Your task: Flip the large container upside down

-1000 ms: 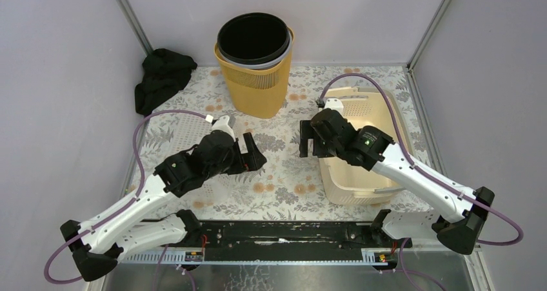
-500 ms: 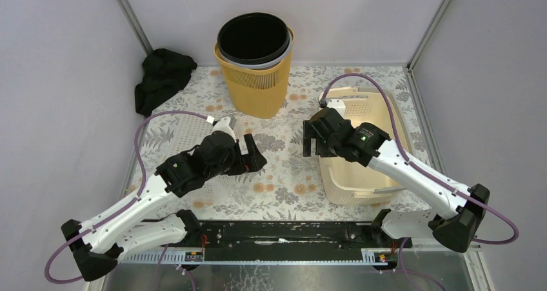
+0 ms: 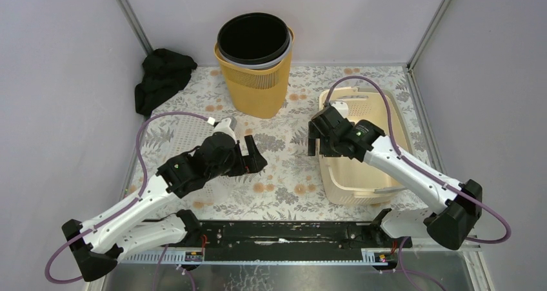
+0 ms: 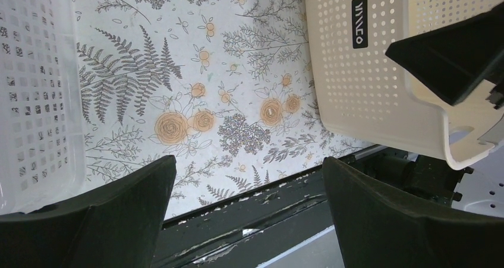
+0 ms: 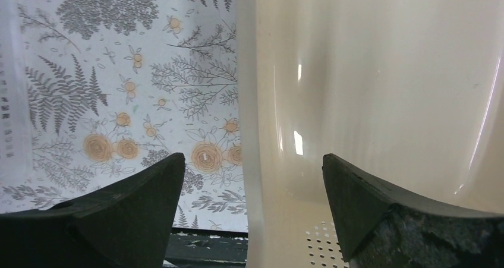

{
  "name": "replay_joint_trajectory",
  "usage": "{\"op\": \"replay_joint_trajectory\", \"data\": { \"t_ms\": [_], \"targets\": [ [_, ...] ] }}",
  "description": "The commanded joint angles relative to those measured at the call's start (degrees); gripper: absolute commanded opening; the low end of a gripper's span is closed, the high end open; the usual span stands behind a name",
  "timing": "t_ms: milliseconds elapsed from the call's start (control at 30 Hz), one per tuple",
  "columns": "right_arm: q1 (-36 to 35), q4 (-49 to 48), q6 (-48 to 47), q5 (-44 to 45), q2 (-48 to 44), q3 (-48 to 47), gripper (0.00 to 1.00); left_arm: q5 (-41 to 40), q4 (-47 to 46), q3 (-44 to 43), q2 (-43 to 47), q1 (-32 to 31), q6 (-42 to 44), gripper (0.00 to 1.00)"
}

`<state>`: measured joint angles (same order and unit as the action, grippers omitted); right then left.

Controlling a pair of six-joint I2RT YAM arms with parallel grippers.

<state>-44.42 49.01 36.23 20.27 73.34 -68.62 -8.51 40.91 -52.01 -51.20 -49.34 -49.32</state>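
Observation:
My right gripper lowers its open fingers around the cream basket's long rim facing the low white basket next and closes, since that rim lies below, between them.
The large cream perforated basket stands upright, open side up, on the right of the floral table. It also shows in the left wrist view and the right wrist view. My right gripper is open and straddles the basket's left rim, one finger outside and one inside, not closed on it. My left gripper is open and empty, hovering over the table left of the basket, apart from it. In its wrist view the left gripper points at the table's near edge.
A low white perforated basket lies under the left arm and also shows in the left wrist view. A yellow bin holding a black bucket stands at the back. A black cloth lies at back left.
My right gripper has moved a little right, over the basket's left rim. The left gripper has shifted only slightly.

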Motion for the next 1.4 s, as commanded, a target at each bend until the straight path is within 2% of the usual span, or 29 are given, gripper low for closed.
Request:
{"op": "replay_joint_trajectory", "data": {
  "t_ms": [0,367,600,733,900,1033,1100,1367],
  "targets": [
    [1.7,-1.9,-1.0,-0.7,2.0,0.5,0.91,0.9,-3.4,0.8,0.7,0.2,0.4,1.0],
    [2.9,-1.8,-3.2,-1.6,10.3,-2.9,0.73,0.6,-3.1,1.4,2.0,0.1,0.1,1.0],
    [3.4,-1.9,-4.0,-2.8,11.7,-1.8,0.57,0.6,-3.1,1.7,2.4,0.2,-0.1,1.0],
    [3.7,-2.4,-4.4,-4.0,12.5,-1.4,0.41,0.7,-3.1,1.5,2.2,0.1,0.0,1.0],
    [4.1,-2.5,-5.0,-5.2,13.6,-1.3,0.26,0.6,-3.0,1.4,2.3,0.1,0.1,1.0],
    [4.3,-1.9,-5.5,-5.8,14.0,-1.6,0.06,0.4,-3.0,1.5,2.4,0.2,0.1,1.0],
    [4.4,-1.6,-5.7,-6.0,13.9,-2.0,0.0,0.4,-3.0,1.5,2.5,0.1,0.1,1.0],
    [4.4,-0.2,-6.9,-9.0,12.2,-5.3,0.0,0.4,-3.0,1.4,2.6,0.2,0.3,1.0]
  ]
}}
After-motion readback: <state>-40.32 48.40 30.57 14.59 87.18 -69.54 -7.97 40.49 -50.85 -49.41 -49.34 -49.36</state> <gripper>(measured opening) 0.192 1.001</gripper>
